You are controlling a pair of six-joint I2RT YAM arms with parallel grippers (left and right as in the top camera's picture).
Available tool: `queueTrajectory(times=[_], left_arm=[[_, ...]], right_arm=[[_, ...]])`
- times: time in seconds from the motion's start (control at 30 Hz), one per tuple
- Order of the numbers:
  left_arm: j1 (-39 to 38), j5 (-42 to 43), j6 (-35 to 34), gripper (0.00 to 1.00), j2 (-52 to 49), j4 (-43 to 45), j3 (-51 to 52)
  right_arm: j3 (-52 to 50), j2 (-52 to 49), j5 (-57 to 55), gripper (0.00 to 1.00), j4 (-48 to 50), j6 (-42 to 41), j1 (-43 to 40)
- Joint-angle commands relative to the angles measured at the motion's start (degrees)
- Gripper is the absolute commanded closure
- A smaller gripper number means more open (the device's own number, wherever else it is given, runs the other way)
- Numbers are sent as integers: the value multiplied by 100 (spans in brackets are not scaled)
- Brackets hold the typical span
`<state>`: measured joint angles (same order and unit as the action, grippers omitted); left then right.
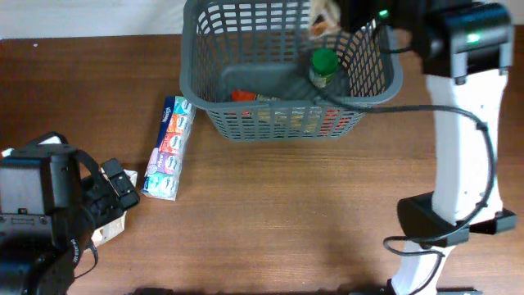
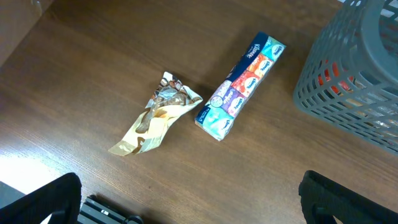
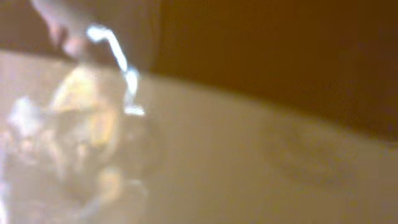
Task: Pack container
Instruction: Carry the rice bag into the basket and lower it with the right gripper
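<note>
Next, my right gripper goes to the left in the overhead view, then down inside to release the rice bag, as bare basket bottom shows beside the green-capped bottle [image 1: 324,65].
The dark grey basket [image 1: 205,90] stands at the table's far middle and shows at the right of the left wrist view [image 2: 354,81]. Inside it are a green-capped bottle [image 1: 324,65] and red and orange packets [image 1: 246,96]. My right gripper [image 1: 348,18] reaches over the basket's far right corner and holds a tan rice bag [image 1: 322,20] above the rim. The right wrist view is blurred, with the shiny rice bag [image 3: 74,137] close to the lens and the fingers hidden. My left gripper [image 2: 189,199] is wide open and empty, high over the table at the near left [image 1: 123,188].
A long multicoloured tissue pack [image 1: 168,147] lies left of the basket and shows in the left wrist view [image 2: 241,87]. A crumpled gold snack wrapper [image 2: 155,115] lies beside it, partly under the left arm in the overhead view [image 1: 110,228]. The right arm's base [image 1: 434,221] stands at the right.
</note>
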<state>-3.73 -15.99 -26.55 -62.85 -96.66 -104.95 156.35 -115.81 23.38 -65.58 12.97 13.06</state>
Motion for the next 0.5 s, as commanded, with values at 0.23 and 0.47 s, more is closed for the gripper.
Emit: queueTrajectory(times=[0.23,0.47], left_arm=[[31,22,74,0,2,0,-11],[31,22,74,0,2,0,-11]], right_arm=[[-557,-564,-608,96,-251,1054,304],[-1167,-852,-610,96,-339,1622,299]])
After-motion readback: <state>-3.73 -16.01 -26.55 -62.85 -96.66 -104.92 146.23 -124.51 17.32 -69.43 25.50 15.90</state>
